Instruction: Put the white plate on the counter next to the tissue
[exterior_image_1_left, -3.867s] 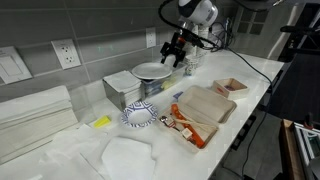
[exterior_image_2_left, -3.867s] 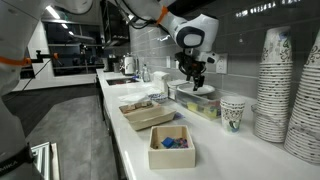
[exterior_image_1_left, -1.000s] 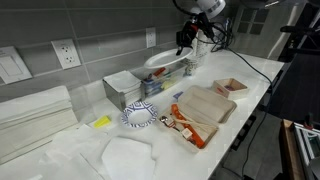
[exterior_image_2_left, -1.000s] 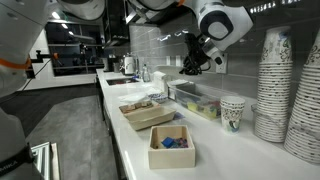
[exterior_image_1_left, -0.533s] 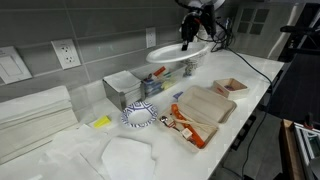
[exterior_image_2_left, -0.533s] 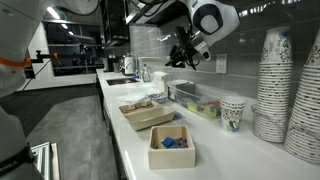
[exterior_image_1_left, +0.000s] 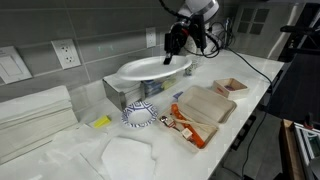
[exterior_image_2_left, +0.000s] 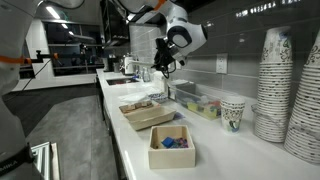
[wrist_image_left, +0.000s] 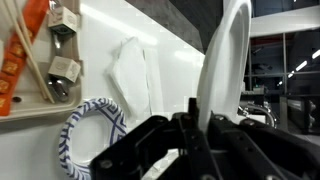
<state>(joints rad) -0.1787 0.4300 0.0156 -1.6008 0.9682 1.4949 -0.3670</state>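
My gripper holds the white plate's rim, and the white plate is still hanging over the container (exterior_image_1_left: 122, 92). It will next move past the blue-patterned plate and down to the counter beside the tissue to let go of the rim.
The white plate (exterior_image_1_left: 150, 68) hangs in the air, roughly level, above the open container (exterior_image_1_left: 122, 92) at the back of the counter (exterior_image_1_left: 252, 70). My gripper (exterior_image_1_left: 171, 56) is shut on the plate's far rim. In the wrist view the plate (wrist_image_left: 226, 60) stands edge-on between the black fingers (wrist_image_left: 160, 135) of my gripper (wrist_image_left: 196, 126). The tissue (exterior_image_1_left: 128, 157) lies flat on the counter near the front; in the wrist view the tissue (wrist_image_left: 135, 74) shows beyond the plate. In an exterior view my gripper (exterior_image_2_left: 158, 67) hovers over the counter (exterior_image_2_left: 215, 152).
A small blue-patterned plate (exterior_image_1_left: 140, 116) lies between the container and the tissue. A wooden tray (exterior_image_1_left: 205, 103) and a small box (exterior_image_1_left: 230, 87) sit to the right. Stacks of paper cups (exterior_image_2_left: 290, 90) and a single cup (exterior_image_2_left: 232, 112) stand on the counter.
The arm has carried the white plate up off the container and toward the tissue side; the plate is still roughly level. The grip has shut.
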